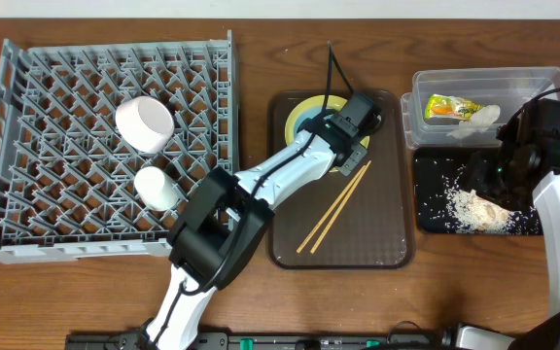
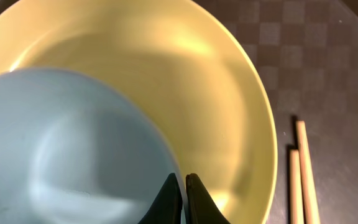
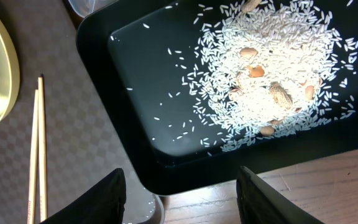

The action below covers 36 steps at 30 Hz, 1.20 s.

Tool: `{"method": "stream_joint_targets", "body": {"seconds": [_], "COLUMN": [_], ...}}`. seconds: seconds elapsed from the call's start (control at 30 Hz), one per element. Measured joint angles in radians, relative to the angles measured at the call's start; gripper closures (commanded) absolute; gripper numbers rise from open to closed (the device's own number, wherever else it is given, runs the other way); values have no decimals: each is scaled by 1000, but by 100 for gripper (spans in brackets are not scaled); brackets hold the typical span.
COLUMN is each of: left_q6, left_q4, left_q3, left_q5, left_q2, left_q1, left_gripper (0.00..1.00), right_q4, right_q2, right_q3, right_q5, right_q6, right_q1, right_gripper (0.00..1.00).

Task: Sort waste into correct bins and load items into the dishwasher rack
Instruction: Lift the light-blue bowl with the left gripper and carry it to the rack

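Observation:
My left gripper rises next, carries the light blue bowl (image 2: 61,149) to the rack's empty far rows beyond the white bowl, tilts it and releases the light blue bowl's rim.
My left gripper (image 2: 183,186) is shut on the rim of the light blue bowl (image 2: 61,149), which sits in the yellow plate (image 2: 222,93). In the overhead view this gripper (image 1: 343,131) covers the bowl on the plate (image 1: 299,115). Two chopsticks (image 1: 333,207) lie beside the plate. The grey rack (image 1: 27,233) holds a white bowl (image 1: 144,123) and a small white cup (image 1: 157,187). The clear tub (image 1: 542,83) holds the snack wrapper (image 1: 445,108) and tissue (image 1: 481,117). My right gripper (image 3: 179,193) is open and empty above the black tray (image 3: 135,81) holding rice scraps (image 3: 266,74).
The plate and chopsticks rest on a dark brown serving tray (image 1: 367,243) between the rack and the bins. The black tray (image 1: 426,222) sits just in front of the clear tub. Bare wooden table lies along the front edge.

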Motion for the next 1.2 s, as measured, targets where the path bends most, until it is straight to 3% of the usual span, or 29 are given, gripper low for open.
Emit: {"method": "stream_joint_targets", "body": {"seconds": [0.2, 0.37, 0.57, 0.83, 1.03, 1.2], "left_q6": [-3, -7, -23, -39, -93, -304], "left_q4": [-67, -102, -99, -78, 55, 345], "left_q3": [0, 0, 8, 9, 9, 10], "left_q5": [8, 95, 325, 742, 1027, 1274], "left_q2": [-94, -283, -420, -391, -357, -269], "left_q1": [4, 77, 334, 718, 914, 1030], "left_gripper": [94, 94, 94, 94, 94, 94], "right_q4": [-1, -1, -2, -2, -1, -2], "right_q2": [0, 0, 0, 0, -1, -3], "right_q3": [0, 0, 0, 0, 0, 0], "right_q5": [0, 0, 0, 0, 0, 0], "right_q6": [0, 0, 0, 0, 0, 0], "right_q1": [0, 0, 0, 0, 0, 0], "right_gripper": [45, 45, 46, 46, 46, 46]}}
